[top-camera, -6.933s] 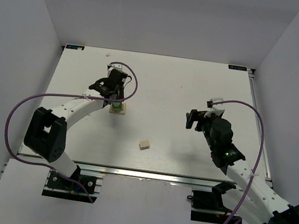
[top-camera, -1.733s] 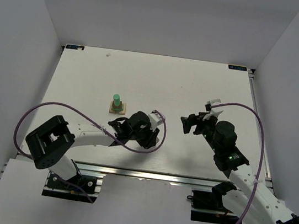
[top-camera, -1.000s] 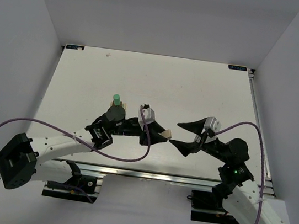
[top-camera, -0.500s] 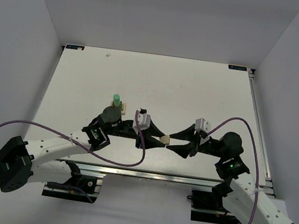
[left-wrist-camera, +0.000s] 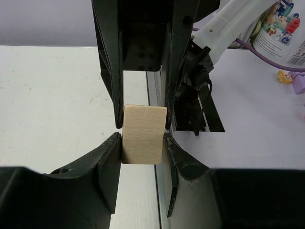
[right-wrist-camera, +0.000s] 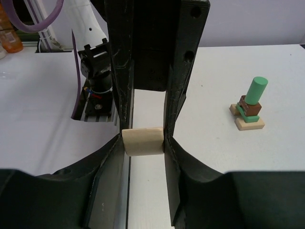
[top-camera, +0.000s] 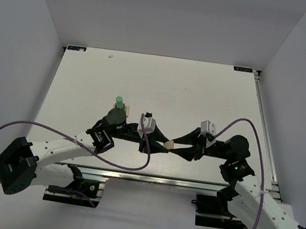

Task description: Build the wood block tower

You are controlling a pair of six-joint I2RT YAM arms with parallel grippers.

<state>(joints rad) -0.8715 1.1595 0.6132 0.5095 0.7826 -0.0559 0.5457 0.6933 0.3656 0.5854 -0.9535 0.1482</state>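
Note:
The bare tabletop is clear below my right gripper and slightly outward. My right gripper will turn its fingers down, lower the tan block (top-camera: pixel 167 145) and release it there.
A light tan wood block (top-camera: pixel 167 145) hangs above the table's front middle, pinched from both sides. My left gripper (top-camera: pixel 164 143) is shut on its near end (left-wrist-camera: pixel 144 134). My right gripper (top-camera: pixel 173 147) comes from the opposite side and is shut on the same block (right-wrist-camera: pixel 143 140), with its fingertips meeting those of the left one. The wood block tower (top-camera: pixel 120 107) stands to the left. It has a tan base, a mint-green slab, a dark brown cube and a green piece on top (right-wrist-camera: pixel 250 107). Neither gripper touches it.
The table's front rail (top-camera: pixel 150 177) runs just below the two grippers. A purple cable (top-camera: pixel 54 129) loops off the left arm. Off the table, a labelled tub (left-wrist-camera: pixel 281 28) and small toys (left-wrist-camera: pixel 285 76) sit beyond the right arm's base.
My right gripper moved left to meet the left one and closed on the tan block, which the left gripper had picked up from the table. The tower has not moved.

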